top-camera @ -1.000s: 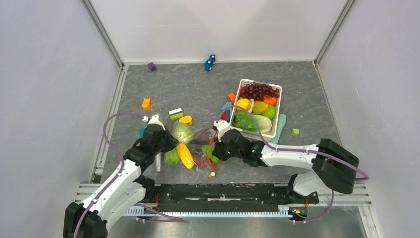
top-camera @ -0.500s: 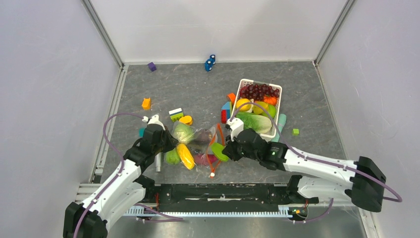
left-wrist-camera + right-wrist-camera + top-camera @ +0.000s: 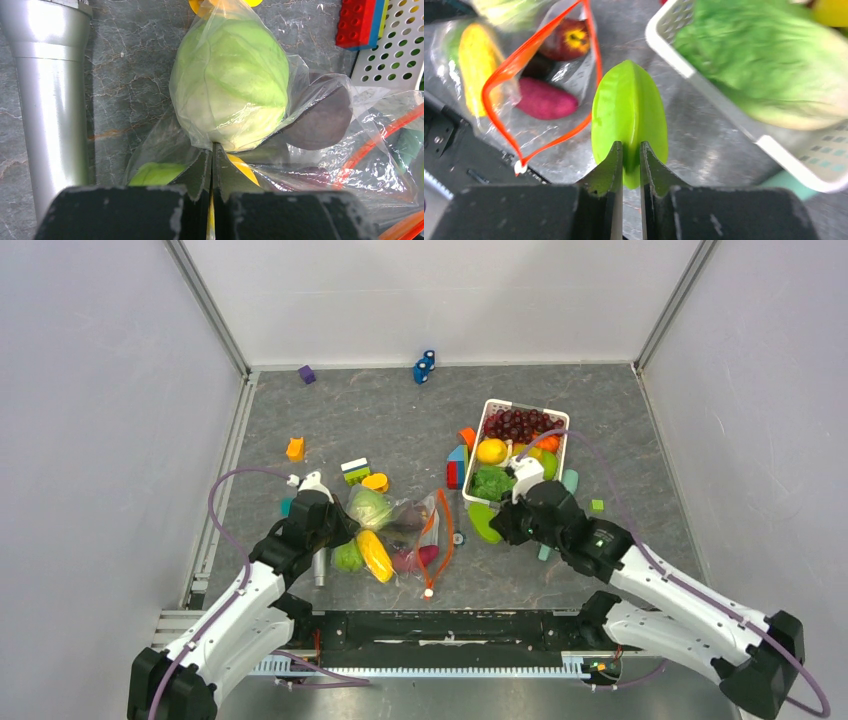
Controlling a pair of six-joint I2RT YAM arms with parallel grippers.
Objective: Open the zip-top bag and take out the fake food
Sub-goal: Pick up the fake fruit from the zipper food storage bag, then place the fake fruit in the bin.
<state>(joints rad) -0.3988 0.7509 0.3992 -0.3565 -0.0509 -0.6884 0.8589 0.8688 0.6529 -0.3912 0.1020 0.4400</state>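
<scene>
I will next carry the green ridged fruit outward with my right gripper and release it on the orange fruit beside the grapes, as the basket already holds other toys.
The zip-top bag lies open left of centre, its red-orange zipper strip standing in a loop with the white slider at the near end. Inside lie a pale green cabbage, corn cob, round green fruit, dark eggplant and magenta sweet potato. My left gripper is shut on the bag's plastic just below the cabbage. Outside the bag, beside the basket's near corner, my right gripper is shut on a bright green ridged fruit.
The white basket with round holes at the right holds grapes, lettuce and other toys. A silver cylinder lies left of the bag. Coloured blocks are scattered about: orange, purple, blue, small green.
My right gripper has carried the green ridged fruit out of the bag's mouth and rightward to the basket's near corner. The left gripper and bag have stayed put.
</scene>
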